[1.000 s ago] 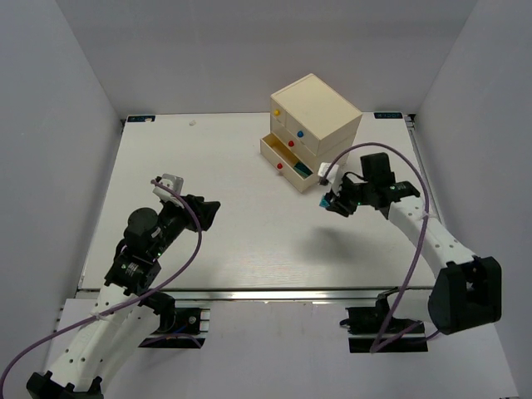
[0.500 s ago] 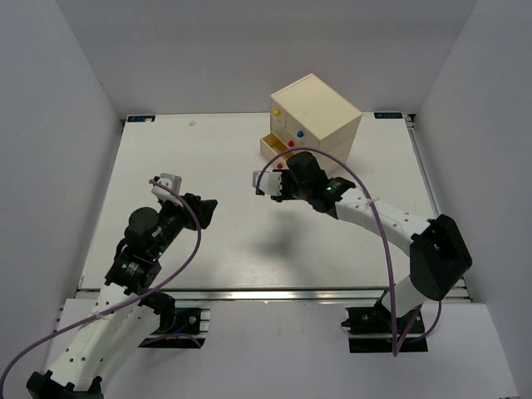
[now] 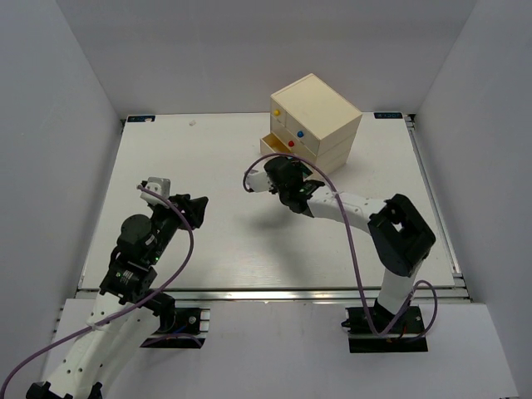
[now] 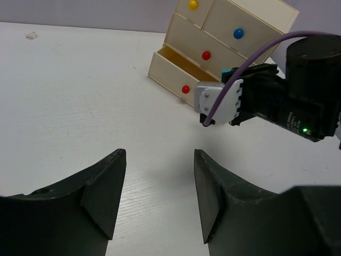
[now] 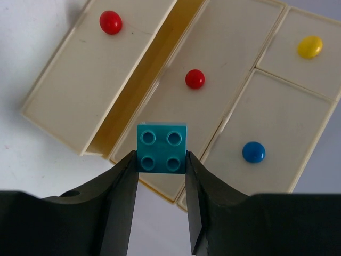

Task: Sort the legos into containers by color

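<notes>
My right gripper will move down and outward next, over the near end of the bottom drawer, to release the teal-blue lego (image 5: 162, 148) inside, since only that drawer is open.
A teal-blue lego (image 5: 162, 148) sits pinched between my right gripper's (image 5: 161, 157) fingers, studs facing the camera. It hangs just in front of the cream chest (image 3: 316, 112), close to the bottom drawer (image 5: 88, 72), which is pulled out and has a red knob. The other drawers, with red (image 5: 195, 79), blue (image 5: 253, 152) and yellow (image 5: 310, 47) knobs, are pushed in. In the top view the right gripper (image 3: 278, 179) is just in front of the chest's open drawer. My left gripper (image 4: 159, 160) is open and empty over bare table, facing the chest (image 4: 234, 29). Other legos are out of view.
A tiny white scrap (image 3: 193, 122) lies near the table's far edge. The right arm's purple cable (image 4: 250, 56) loops over its wrist in front of the chest. White walls enclose the table on three sides.
The right arm has swung left from beside the chest's right side to in front of the open bottom drawer, carrying the teal lego. The left arm has shifted slightly left.
</notes>
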{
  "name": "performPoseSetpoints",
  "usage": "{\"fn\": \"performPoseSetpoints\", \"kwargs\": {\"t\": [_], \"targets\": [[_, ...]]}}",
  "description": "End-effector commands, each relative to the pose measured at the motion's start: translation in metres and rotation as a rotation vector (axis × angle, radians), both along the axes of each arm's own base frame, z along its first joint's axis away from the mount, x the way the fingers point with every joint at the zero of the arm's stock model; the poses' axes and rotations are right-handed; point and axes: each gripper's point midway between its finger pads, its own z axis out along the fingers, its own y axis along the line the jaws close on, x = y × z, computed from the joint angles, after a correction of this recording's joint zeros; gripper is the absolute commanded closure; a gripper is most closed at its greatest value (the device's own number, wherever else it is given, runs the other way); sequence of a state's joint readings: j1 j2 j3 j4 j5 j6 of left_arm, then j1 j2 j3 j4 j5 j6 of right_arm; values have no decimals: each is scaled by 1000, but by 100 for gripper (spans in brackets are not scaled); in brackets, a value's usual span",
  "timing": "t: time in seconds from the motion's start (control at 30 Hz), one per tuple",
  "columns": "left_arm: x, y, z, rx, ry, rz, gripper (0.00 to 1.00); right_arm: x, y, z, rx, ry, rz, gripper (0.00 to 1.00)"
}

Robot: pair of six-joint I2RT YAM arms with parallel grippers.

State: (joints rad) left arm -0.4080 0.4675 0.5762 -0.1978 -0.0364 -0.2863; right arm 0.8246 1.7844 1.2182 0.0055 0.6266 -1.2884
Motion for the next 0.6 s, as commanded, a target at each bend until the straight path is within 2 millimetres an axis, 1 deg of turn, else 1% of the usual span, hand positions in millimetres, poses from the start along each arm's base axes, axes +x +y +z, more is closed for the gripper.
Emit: {"fn": "performPoseSetpoints", "kwargs": {"t": [0.0, 0.03, 0.13, 0.2, 0.23, 0.33, 0.4, 0.43, 0.57], "targets": [[0, 5, 3, 8, -10, 21, 36, 18, 1, 31, -26, -142, -75, 98], [0, 5, 4, 7, -11, 21, 36, 20, 2, 31, -30, -152, -82, 98], [-1, 5, 5, 5, -17, 20, 36, 25, 2, 14, -85, -151, -90, 100], [-1, 5, 5, 5, -15, 18, 36, 30, 0, 12, -99, -166, -102, 100], [-1, 5, 5, 4, -18, 18, 36, 30, 0, 6, -119, -162, -106, 100], [-1, 4, 6, 3, -19, 14, 36, 33, -1, 0, -133, -164, -113, 100], [-2, 3, 6, 4, -18, 9, 36, 35, -3, 0, -145, -174, -119, 100], [-2, 3, 6, 4, -21, 9, 36, 36, -3, -5, -155, -172, -119, 100], [-2, 4, 8, 0, -26, 9, 36, 40, -10, -10, -186, -180, -135, 100]]}}
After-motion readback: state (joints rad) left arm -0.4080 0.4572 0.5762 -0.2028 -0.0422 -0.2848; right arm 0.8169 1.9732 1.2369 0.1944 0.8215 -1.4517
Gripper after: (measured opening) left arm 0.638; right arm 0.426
